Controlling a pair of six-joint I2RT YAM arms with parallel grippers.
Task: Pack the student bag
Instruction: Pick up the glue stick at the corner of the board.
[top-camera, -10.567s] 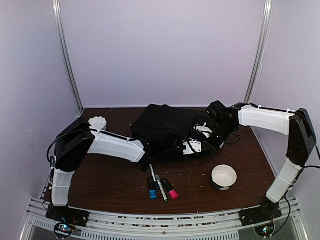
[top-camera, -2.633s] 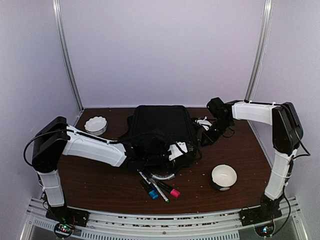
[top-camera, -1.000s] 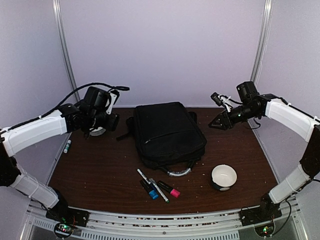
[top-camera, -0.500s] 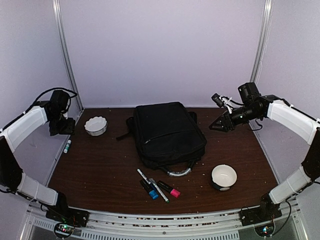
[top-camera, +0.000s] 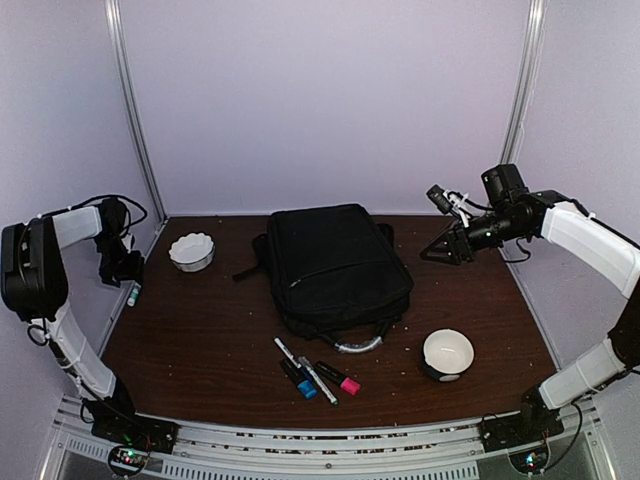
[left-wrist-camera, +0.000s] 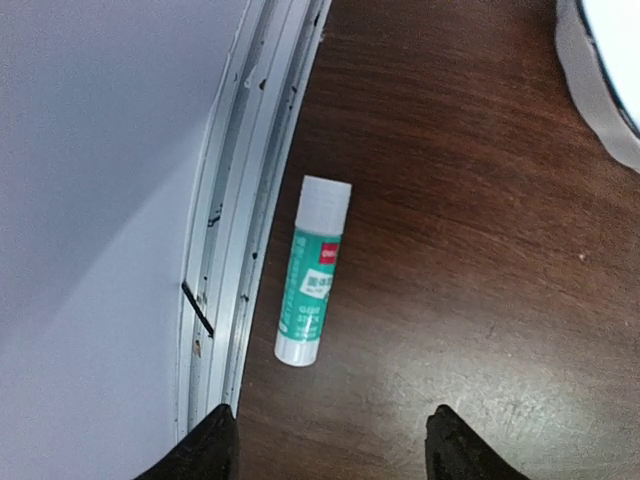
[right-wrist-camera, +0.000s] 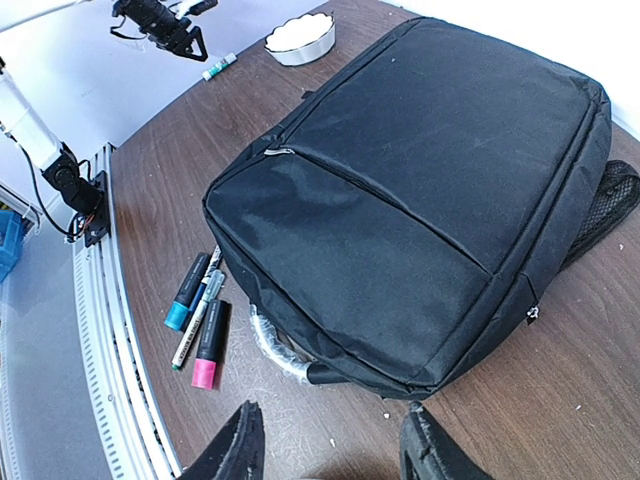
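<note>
My open left gripper moves down next onto the glue stick's green body (top-camera: 133, 295) (left-wrist-camera: 311, 286), as the stick lies below it on the tabletop beside the metal bar.
The student bag (top-camera: 338, 262) is a large black backpack lying flat mid-table, its grey-wrapped handle (top-camera: 357, 344) toward the near edge. From the right wrist view the student bag (right-wrist-camera: 430, 180) looks closed. My left gripper (top-camera: 120, 268) hangs open at the table's left edge, just above a green and white glue stick (left-wrist-camera: 313, 270); nothing is between its fingers (left-wrist-camera: 212, 452). My right gripper (top-camera: 441, 249) hovers open and empty above the table right of the bag, pointing at it. In its own view the right gripper (right-wrist-camera: 330, 450) frames the bag's handle end.
Several markers (top-camera: 315, 373) lie in front of the bag, blue- and pink-capped ones among them (right-wrist-camera: 198, 315). A white fluted bowl (top-camera: 191, 250) sits back left. A white round bowl-like object (top-camera: 447, 353) rests front right. A metal rail (left-wrist-camera: 240, 230) and wall border the glue stick.
My left arm has swung from the bag out to the table's left edge, over the glue stick. The right arm has risen. The bag lies still.
</note>
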